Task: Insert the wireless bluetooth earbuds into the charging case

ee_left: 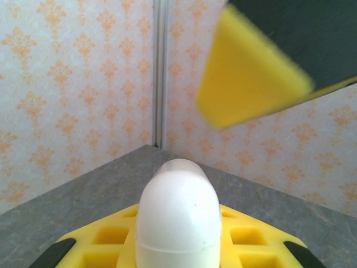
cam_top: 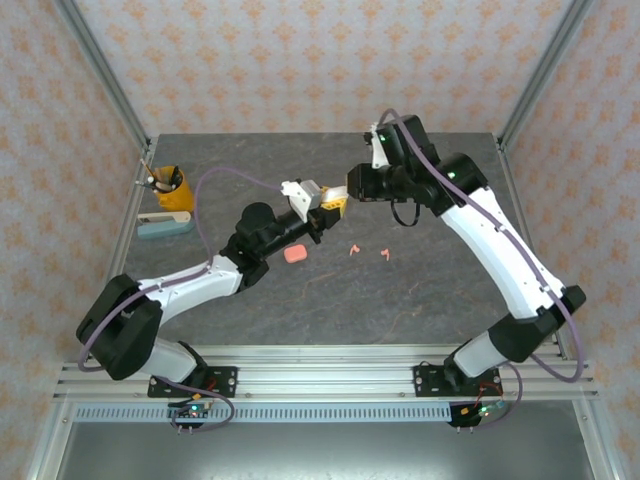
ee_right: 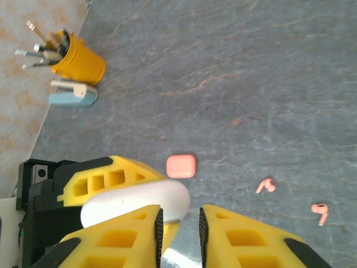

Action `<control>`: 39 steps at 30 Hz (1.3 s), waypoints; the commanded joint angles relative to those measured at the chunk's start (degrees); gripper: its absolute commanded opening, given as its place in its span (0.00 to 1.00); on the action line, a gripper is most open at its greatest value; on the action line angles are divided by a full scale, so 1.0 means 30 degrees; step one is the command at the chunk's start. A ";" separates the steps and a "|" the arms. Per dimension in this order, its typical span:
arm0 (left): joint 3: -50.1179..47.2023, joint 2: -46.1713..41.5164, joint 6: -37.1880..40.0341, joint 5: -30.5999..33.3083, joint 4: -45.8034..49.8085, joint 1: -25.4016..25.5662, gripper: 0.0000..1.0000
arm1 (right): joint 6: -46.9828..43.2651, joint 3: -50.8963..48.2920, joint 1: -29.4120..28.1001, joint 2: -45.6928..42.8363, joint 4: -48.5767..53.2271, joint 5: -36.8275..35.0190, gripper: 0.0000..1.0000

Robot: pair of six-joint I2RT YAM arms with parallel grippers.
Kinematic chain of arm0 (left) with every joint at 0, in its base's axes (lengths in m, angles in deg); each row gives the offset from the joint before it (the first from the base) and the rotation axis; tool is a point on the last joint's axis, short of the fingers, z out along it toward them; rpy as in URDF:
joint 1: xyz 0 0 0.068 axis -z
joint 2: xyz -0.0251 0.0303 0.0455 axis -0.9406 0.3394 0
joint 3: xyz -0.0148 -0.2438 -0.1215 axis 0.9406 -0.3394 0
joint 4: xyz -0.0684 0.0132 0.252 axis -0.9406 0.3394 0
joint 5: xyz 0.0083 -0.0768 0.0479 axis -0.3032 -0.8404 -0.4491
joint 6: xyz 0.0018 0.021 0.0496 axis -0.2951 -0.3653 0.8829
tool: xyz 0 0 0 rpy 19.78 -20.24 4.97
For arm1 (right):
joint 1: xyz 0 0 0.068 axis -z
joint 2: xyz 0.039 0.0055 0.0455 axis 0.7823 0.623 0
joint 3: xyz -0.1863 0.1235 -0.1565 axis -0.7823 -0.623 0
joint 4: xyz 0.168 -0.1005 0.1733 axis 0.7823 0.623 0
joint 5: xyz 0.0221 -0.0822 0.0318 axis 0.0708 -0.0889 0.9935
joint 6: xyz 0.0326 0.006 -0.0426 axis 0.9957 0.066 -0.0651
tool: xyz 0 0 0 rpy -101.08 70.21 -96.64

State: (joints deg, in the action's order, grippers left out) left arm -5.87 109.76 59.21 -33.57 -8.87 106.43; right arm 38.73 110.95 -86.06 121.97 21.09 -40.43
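Note:
Bare tabletop outward of the earbuds lies below my left gripper, so I need to tip the gripper downward and lower the white charging case (ee_left: 178, 223) there to release it.
My left gripper (cam_top: 318, 212) is shut on a white charging case (ee_left: 178, 223), held up off the table with its rounded end pointing away. Seen from the right wrist, the white case (ee_right: 134, 201) lies between the left gripper's yellow fingers (ee_right: 106, 178). My right gripper (ee_right: 180, 234) hovers right at the case's end, jaws a narrow gap apart with nothing between them. One of its yellow fingers (ee_left: 245, 78) shows above the case in the left wrist view. Two coral-pink earbuds (ee_right: 266, 186) (ee_right: 319, 212) lie on the table, and a pink case (ee_right: 181, 166) lies shut beside them.
A yellow cup of pens (cam_top: 172, 187) and a light blue stapler-like object (cam_top: 165, 224) stand at the table's far left. The pink case (cam_top: 294, 253) and the earbuds (cam_top: 353, 249) (cam_top: 384, 254) lie mid-table below both grippers. Patterned walls close in the back and sides.

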 commanded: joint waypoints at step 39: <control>2.4172 1.9010 -1.0224 -0.0596 2.7727 -0.2749 0.34 | 0.5299 -1.3303 0.2328 -0.4664 -0.7094 -0.2673 0.50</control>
State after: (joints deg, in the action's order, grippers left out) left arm 64.48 166.37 28.07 -36.85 69.05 98.17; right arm 54.62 71.57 -79.06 109.75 1.02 -47.64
